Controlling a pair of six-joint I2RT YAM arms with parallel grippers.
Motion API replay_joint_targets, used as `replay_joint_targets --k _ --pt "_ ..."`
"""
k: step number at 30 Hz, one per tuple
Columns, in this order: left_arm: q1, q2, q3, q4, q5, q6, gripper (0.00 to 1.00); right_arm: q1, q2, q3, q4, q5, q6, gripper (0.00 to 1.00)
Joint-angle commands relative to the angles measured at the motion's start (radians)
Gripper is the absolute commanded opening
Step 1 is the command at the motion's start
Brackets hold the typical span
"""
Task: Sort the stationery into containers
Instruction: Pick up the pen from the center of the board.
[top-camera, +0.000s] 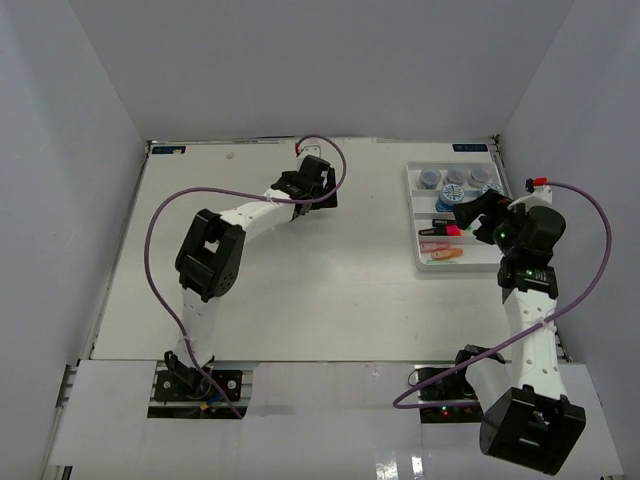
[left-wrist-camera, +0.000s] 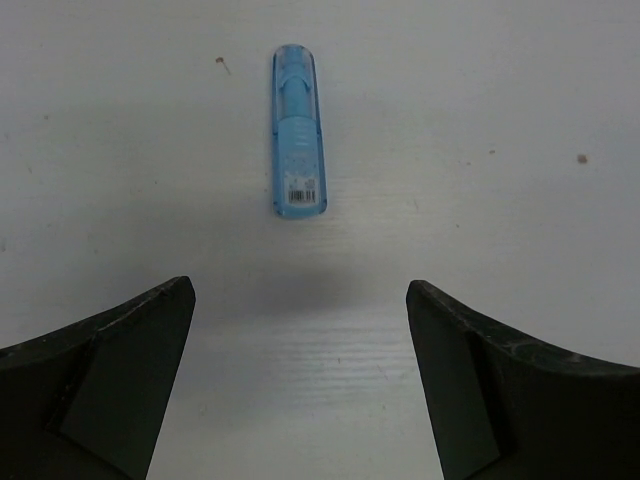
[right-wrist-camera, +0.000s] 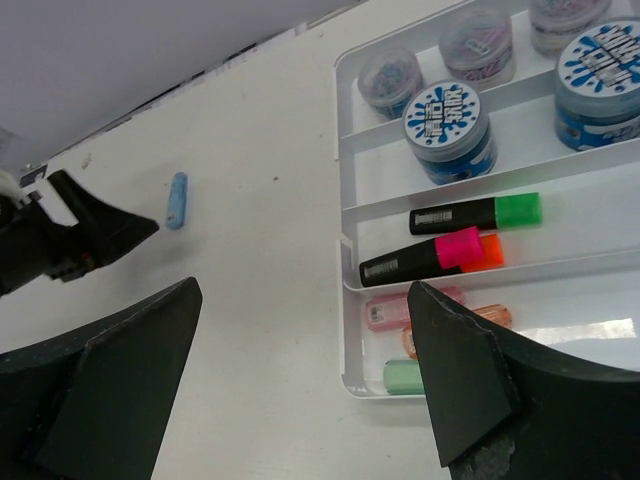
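Note:
The blue highlighter lies lengthwise with bare table along both its sides, so my left gripper will next move down toward it and close across the highlighter's middle (left-wrist-camera: 297, 134).
A pastel blue highlighter (left-wrist-camera: 298, 130) lies alone on the white table just ahead of my open, empty left gripper (left-wrist-camera: 300, 290). It also shows in the right wrist view (right-wrist-camera: 177, 200). In the top view the left gripper (top-camera: 322, 190) is at the far middle of the table. The white tray (right-wrist-camera: 343, 235) holds grey-lidded jars (right-wrist-camera: 390, 75), blue-patterned jars (right-wrist-camera: 447, 125), black highlighters (right-wrist-camera: 452, 216) with green, pink and orange caps, and pastel highlighters (right-wrist-camera: 398, 311). My right gripper (right-wrist-camera: 302, 290) is open and empty above the tray's near left corner (top-camera: 420, 262).
White walls close in the table on the left, back and right. The left gripper's black fingers (right-wrist-camera: 95, 228) show beside the blue highlighter in the right wrist view. Purple cables loop over both arms.

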Motion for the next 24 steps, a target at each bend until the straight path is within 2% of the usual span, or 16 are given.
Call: replay_joint_targets --k 1,8,17,21,24 --pt "0.032 0.057 0.127 -0.01 -0.06 0.015 0.98 0.007 -0.004 -0.029 0.127 -0.114 0.064 0.9" --pt "0.049 0.227 0.281 -0.022 -0.078 0.072 0.92 0.013 0.006 -0.05 0.144 -0.133 0.032 0.9" --pt "0.049 0.333 0.359 -0.008 -0.043 0.121 0.84 0.017 0.025 -0.087 0.193 -0.17 0.044 0.9" --pt "0.049 0.341 0.347 -0.005 -0.03 0.118 0.75 0.017 0.029 -0.092 0.198 -0.174 0.04 0.9" --pt "0.049 0.33 0.315 0.006 0.006 0.124 0.61 0.017 0.032 -0.086 0.195 -0.193 0.025 0.9"
